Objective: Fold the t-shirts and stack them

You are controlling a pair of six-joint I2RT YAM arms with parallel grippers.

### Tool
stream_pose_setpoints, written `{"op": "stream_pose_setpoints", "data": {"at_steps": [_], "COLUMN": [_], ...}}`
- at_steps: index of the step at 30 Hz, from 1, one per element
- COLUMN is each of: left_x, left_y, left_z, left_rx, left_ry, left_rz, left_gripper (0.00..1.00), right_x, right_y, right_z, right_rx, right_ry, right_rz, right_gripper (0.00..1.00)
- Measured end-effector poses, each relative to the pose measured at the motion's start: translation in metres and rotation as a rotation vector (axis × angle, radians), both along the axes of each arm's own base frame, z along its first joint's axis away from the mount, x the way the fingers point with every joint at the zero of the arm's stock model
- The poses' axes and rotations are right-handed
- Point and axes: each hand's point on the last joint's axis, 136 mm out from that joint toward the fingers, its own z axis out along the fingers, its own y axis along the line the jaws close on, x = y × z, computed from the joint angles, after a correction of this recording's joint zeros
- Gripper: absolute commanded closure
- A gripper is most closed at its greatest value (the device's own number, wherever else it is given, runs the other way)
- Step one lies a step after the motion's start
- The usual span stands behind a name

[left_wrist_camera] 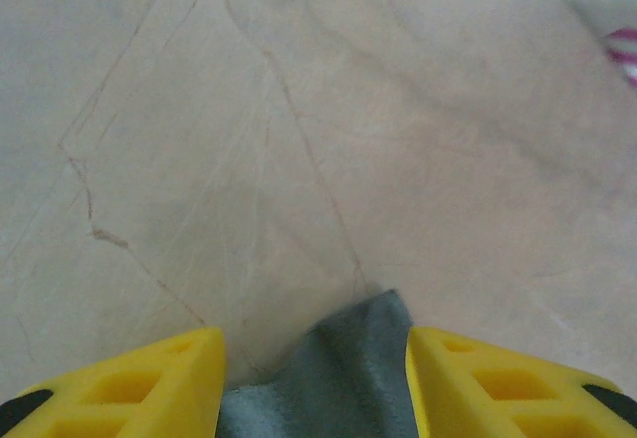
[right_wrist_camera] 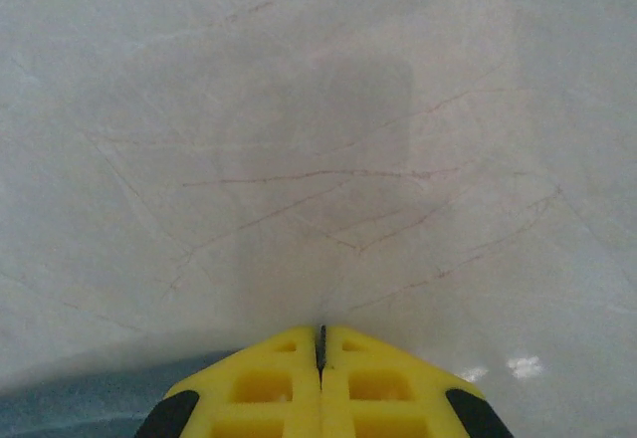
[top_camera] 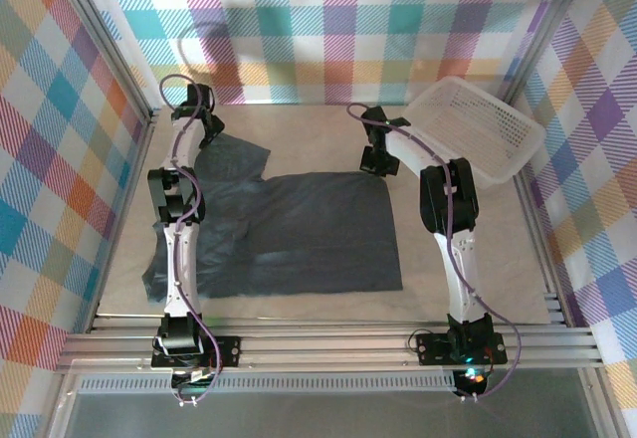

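My left gripper will move slightly back toward my base next and then close, because the t-shirt's cloth lies on that side of its open fingers.
The dark slate t-shirt [top_camera: 309,234] lies spread flat on the table, neck end toward the left arm. My left gripper [top_camera: 212,131] hovers at its far left sleeve. In the left wrist view that gripper [left_wrist_camera: 314,358] is open, and a raised tip of the t-shirt [left_wrist_camera: 348,368] stands between the yellow fingers [left_wrist_camera: 149,378], close to the right one. My right gripper [top_camera: 376,162] is at the shirt's far right corner. In the right wrist view it [right_wrist_camera: 320,333] is shut, low over the table, with a thin dark sliver of cloth pinched between its pads. The t-shirt [right_wrist_camera: 80,398] shows at lower left.
A white lattice basket [top_camera: 478,129] stands tilted at the back right, close to the right arm. The pale marbled table [top_camera: 299,119] is walled by checkered panels on three sides. An aluminium rail [top_camera: 318,343] runs along the near edge.
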Motion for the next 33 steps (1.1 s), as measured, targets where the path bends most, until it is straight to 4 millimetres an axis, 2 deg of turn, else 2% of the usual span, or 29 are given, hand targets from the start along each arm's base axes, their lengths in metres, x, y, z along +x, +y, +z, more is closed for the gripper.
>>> {"op": "stream_pose_setpoints", "data": {"at_steps": [3,8,18,24,27,31,33], "left_x": [-0.004,-0.018,-0.032,-0.033,-0.035,-0.042,-0.054], "left_y": [-0.004,-0.016,-0.015,-0.014,-0.014,-0.018,-0.02], "left_z": [0.0,-0.005,-0.008,-0.005,0.004,0.034,0.055], "left_rx": [0.009,0.031,0.052,0.059,0.058,0.044,0.035], "left_ry": [0.022,0.091,0.156,0.155,0.154,0.132,0.124], "left_rz": [-0.009,-0.026,-0.021,-0.017,-0.019,-0.03,-0.035], "left_gripper": [0.54,0.65,1.0,1.0,1.0,1.0,1.0], "right_x": [0.0,0.0,-0.001,0.0,0.003,0.011,0.016], "right_y": [0.001,0.001,0.003,0.005,0.005,0.006,0.007], "right_z": [0.001,0.001,0.001,0.003,0.006,0.014,0.018], "right_rx": [0.004,0.005,0.018,0.031,0.036,0.057,0.073], "right_ry": [-0.001,0.0,0.005,0.003,-0.006,-0.029,-0.043], "right_rz": [0.001,0.001,0.006,0.012,0.027,0.049,0.064], "right_gripper": [1.0,1.0,1.0,1.0,1.0,1.0,1.0]}}
